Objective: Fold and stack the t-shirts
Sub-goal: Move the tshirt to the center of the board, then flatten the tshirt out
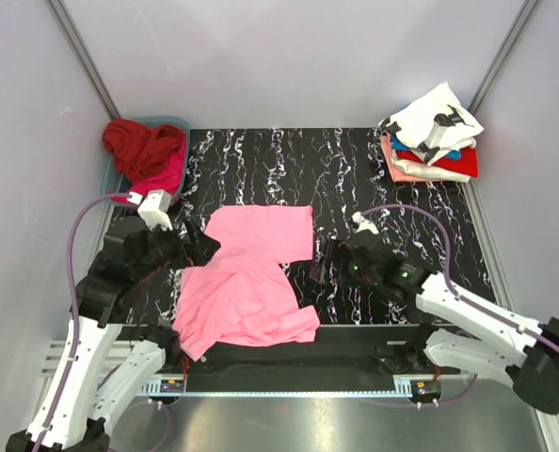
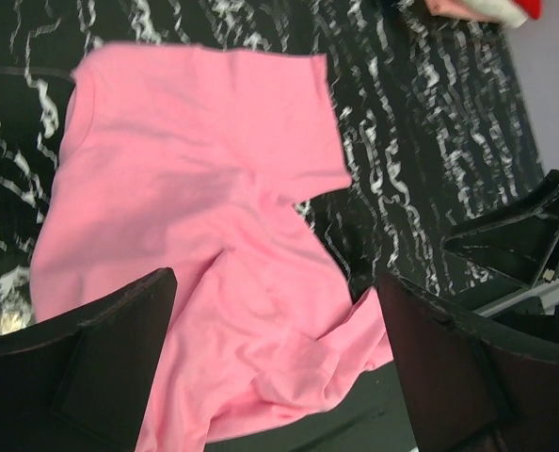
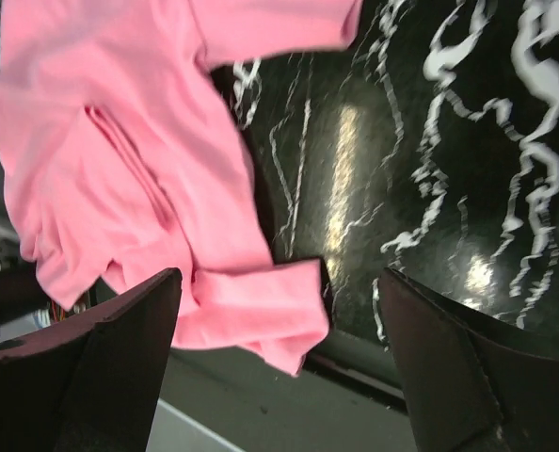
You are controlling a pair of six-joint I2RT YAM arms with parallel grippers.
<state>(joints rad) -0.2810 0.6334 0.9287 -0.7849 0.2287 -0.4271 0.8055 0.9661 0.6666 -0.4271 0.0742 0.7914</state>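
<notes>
The shirt's square outer corner (image 1: 308, 257) (image 3: 345, 40) sticks out flat over the bare black table, so I should move my open right gripper outward and lower it onto that corner.
A light pink t-shirt (image 1: 251, 278) lies crumpled on the black marbled table, its lower part bunched near the front edge. It also shows in the left wrist view (image 2: 195, 217) and the right wrist view (image 3: 129, 160). My left gripper (image 1: 202, 247) is open at the shirt's left edge, holding nothing. My right gripper (image 1: 325, 262) is open just right of the shirt, holding nothing. A stack of folded t-shirts (image 1: 432, 141), white with black print on top over blue, red and salmon, sits at the back right. Dark red and magenta t-shirts (image 1: 148, 151) fill a bin at the back left.
The bin (image 1: 178, 122) is light blue and stands against the left wall. Grey walls close in the table on three sides. A metal rail (image 1: 289, 386) runs along the front edge between the arm bases.
</notes>
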